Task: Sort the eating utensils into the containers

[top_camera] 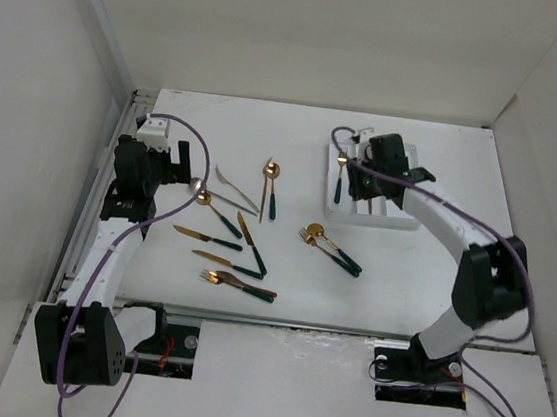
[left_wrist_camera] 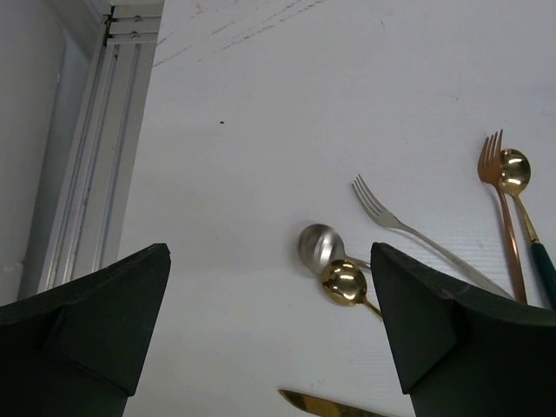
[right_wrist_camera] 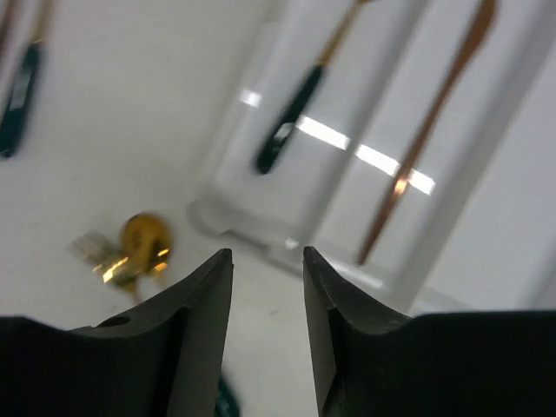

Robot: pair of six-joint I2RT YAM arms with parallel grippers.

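The pair's spoon lies below and back from my right gripper, so my right gripper will next move its open fingers back and down onto the spoon's neck (top_camera: 334, 245) (right_wrist_camera: 161, 271), pushing the fork's handle aside.
Several gold and dark-handled utensils lie scattered left of centre, among them a silver fork (top_camera: 236, 189), a gold spoon (top_camera: 271, 186) and a knife (top_camera: 251, 243). A spoon and fork pair (top_camera: 332, 247) lies near the white tray (top_camera: 343, 214). My left gripper (top_camera: 184, 173) is open and empty over the table; its view shows a silver spoon (left_wrist_camera: 320, 245), a gold spoon (left_wrist_camera: 344, 282) and the silver fork (left_wrist_camera: 408, 230). My right gripper (top_camera: 360, 186) hovers at the tray's near end, its jaws a little apart and empty (right_wrist_camera: 268, 256). The tray (right_wrist_camera: 252, 221) holds a green-handled utensil (right_wrist_camera: 291, 122) and a copper one (right_wrist_camera: 426, 130).
White walls enclose the table on the left, back and right. A metal rail (left_wrist_camera: 87, 174) runs along the left edge. Two more gold knives (top_camera: 205, 236) and forks (top_camera: 240, 285) lie near the front left.
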